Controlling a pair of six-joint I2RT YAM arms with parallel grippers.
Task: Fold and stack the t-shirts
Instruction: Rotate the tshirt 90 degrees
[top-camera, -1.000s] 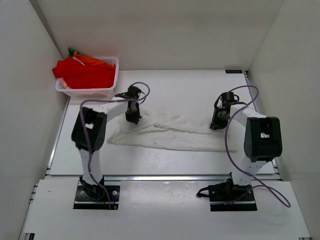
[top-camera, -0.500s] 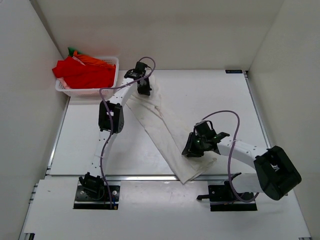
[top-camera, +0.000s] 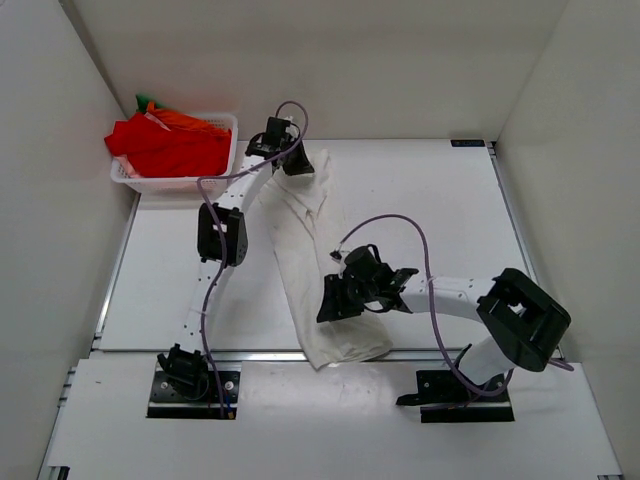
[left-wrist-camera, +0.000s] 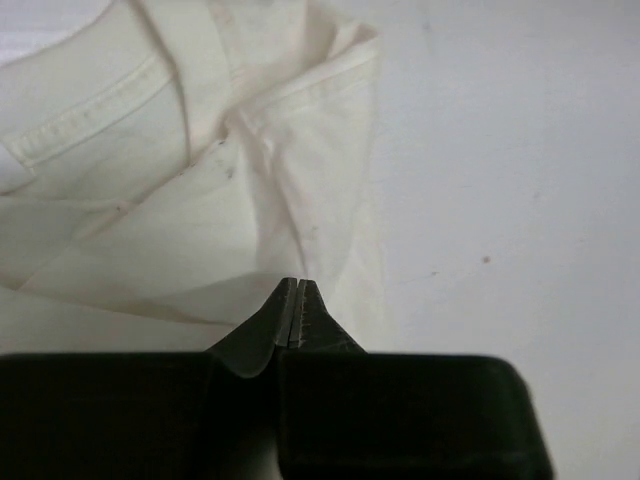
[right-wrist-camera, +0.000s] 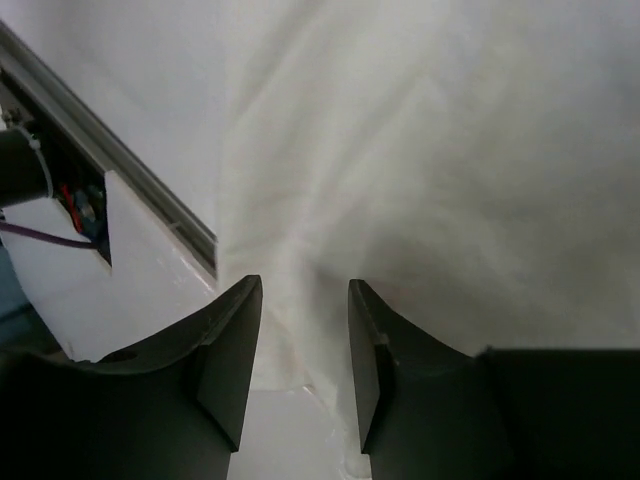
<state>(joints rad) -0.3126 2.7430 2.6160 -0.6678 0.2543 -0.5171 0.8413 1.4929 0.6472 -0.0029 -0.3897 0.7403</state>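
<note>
Next, my left gripper draws slightly back toward the t-shirt's edge by the basket and pushes on the t-shirt there with closed fingers, because the t-shirt's far end still lies creased.
A long white t-shirt lies bunched in a strip from the back of the table down to its near edge. My left gripper is at the strip's far end, shut on the cloth, whose creases run to the fingertips. My right gripper hovers open over the strip's near end, with nothing between its fingers. Red, orange and green t-shirts are heaped in the basket.
The white lattice basket stands at the back left, close to my left gripper. A metal rail runs along the table's near edge, and the shirt's near end reaches it. White walls close in both sides and the back.
The shirt has swung from lying crosswise to lying front to back. My left gripper drew one end to the back by the basket. My right gripper brought the other end forward and opened.
</note>
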